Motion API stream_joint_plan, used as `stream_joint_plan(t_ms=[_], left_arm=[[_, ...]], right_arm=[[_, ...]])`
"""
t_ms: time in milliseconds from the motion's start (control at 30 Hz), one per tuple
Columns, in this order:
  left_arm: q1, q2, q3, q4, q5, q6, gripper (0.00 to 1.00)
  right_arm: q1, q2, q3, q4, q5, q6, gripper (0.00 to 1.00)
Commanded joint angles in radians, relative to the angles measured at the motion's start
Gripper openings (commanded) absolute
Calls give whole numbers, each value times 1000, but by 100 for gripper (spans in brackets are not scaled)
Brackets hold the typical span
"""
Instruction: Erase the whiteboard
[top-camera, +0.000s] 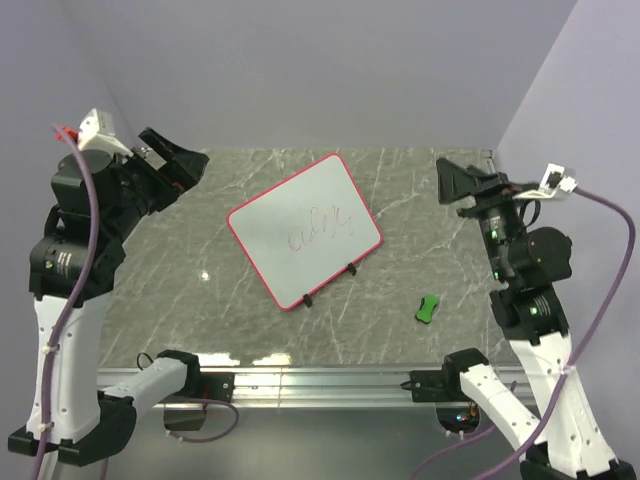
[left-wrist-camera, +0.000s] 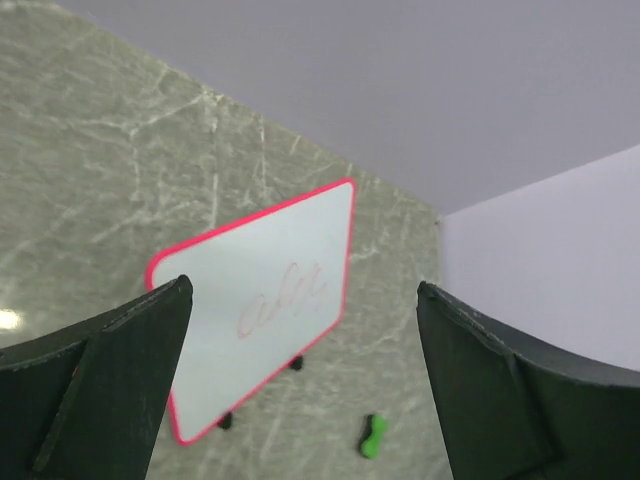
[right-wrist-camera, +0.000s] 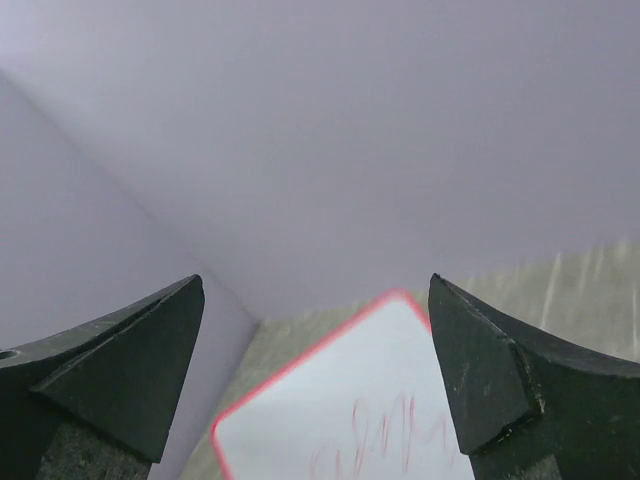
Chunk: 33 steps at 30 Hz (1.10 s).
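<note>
I will next bring my open right gripper back and down and tilt its fingers onto the green block's narrow middle (top-camera: 427, 309), because the block is below my gripper and nearer my base.
The whiteboard (top-camera: 305, 230) lies near the table's middle, white with a red-pink frame, two small black feet on its near edge and red scribbles (top-camera: 322, 226) on its face. It also shows in the left wrist view (left-wrist-camera: 262, 310) and the right wrist view (right-wrist-camera: 350, 410). A small green block (top-camera: 428, 308) lies on the table right of the board, and the left wrist view catches it too (left-wrist-camera: 373, 437). My left gripper (top-camera: 178, 163) is raised at the far left, open and empty. My right gripper (top-camera: 455, 185) hangs at the far right, open and empty. Neither touches the board.
The marble-patterned tabletop (top-camera: 200, 290) is walled by lilac panels at the back and sides. A metal rail (top-camera: 320, 380) runs along the near edge between the arm bases.
</note>
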Motion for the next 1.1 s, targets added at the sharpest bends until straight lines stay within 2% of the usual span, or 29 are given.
stream_joint_plan(t_ms=[0,33,100,133,167,200,233,267,300,333,367,400,433,467,500,533,600,733,867,933,1067], left_arm=[[-2,-18,96,-77,-42,-220,99],[-2,-15,98,-103,-17,-240,99],[-2,-56,25,6,89,-203,99],[-2,-146,-113,69,181,-218,99],[-2,-211,-208,266,222,-240,99],[-2,-281,-312,379,279,-290,100],[-2,-432,-512,494,313,-333,99],[-2,-507,-608,679,291,-391,100],[-2,-568,-755,720,265,-497,99],[-3,-627,-773,684,219,-516,99],[-3,-618,-757,608,151,-508,99],[-3,-589,-700,428,151,-437,99],[-3,-498,-663,357,160,-389,97],[-3,-445,-622,264,158,-340,92],[-3,-393,-529,90,125,-277,80],[-3,-303,-484,-9,84,-255,77],[-3,-241,-392,-185,-40,-197,72],[-3,-224,-382,-260,-115,-110,72],[-3,-268,-442,-236,-53,-74,72],[-3,-288,-482,-222,-11,-70,71],[-3,-297,-502,-209,14,-42,71]], right_arm=[[6,-12,-68,-380,26,230,100],[19,-26,-62,-421,46,230,100],[19,-64,-45,-522,122,255,100],[19,-77,-43,-539,126,260,100],[20,-89,-43,-542,109,247,100],[20,-101,-26,-577,85,234,100],[22,-100,-6,-618,86,240,100],[22,-94,36,-666,84,242,100],[22,-89,53,-773,100,268,100],[22,-86,64,-825,106,295,100],[20,-84,64,-876,112,318,100],[22,-81,58,-953,113,326,100],[22,-74,46,-988,110,325,100],[22,-52,20,-1022,117,322,100],[22,-34,8,-1101,127,323,100],[22,-16,-9,-1139,150,325,100],[23,29,-86,-1188,161,331,99],[22,47,-261,-1141,103,386,93],[22,98,-385,-1053,101,449,85],[22,136,-408,-1013,103,458,81],[23,262,-416,-946,124,461,78]])
